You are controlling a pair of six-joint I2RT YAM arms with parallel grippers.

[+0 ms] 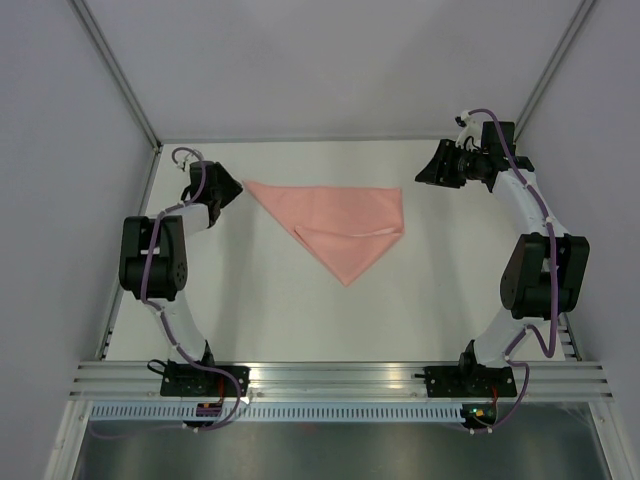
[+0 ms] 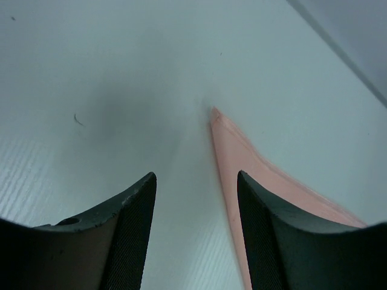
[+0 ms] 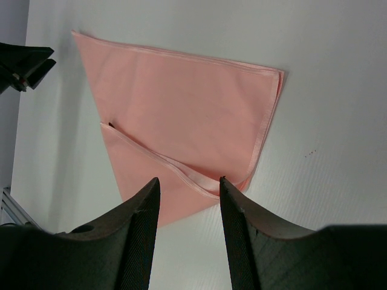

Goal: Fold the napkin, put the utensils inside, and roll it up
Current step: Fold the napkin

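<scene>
The napkin's narrow corner tip (image 2: 217, 119) is outside my left gripper's open fingers, so next I should move that gripper toward the right in the top view and down onto it.
The napkin (image 1: 335, 225) lies flat on the white table as a pink triangle, its long edge at the far side and its point toward the arms. A folded flap crosses its lower half (image 3: 181, 175). The utensils are hidden; a tiny dark speck sits at the flap's end, and I cannot tell what it is. My left gripper (image 1: 228, 190) hovers open just off the napkin's left corner (image 2: 233, 145), nothing between its fingers (image 2: 196, 181). At the right corner my right gripper (image 1: 430, 172) stands open and empty (image 3: 188, 181), looking down on the napkin (image 3: 181, 103).
Grey walls close in the table on the left, right and far sides. Slanted frame posts (image 1: 115, 70) rise at both back corners. An aluminium rail (image 1: 340, 378) carrying the arm bases runs along the near edge.
</scene>
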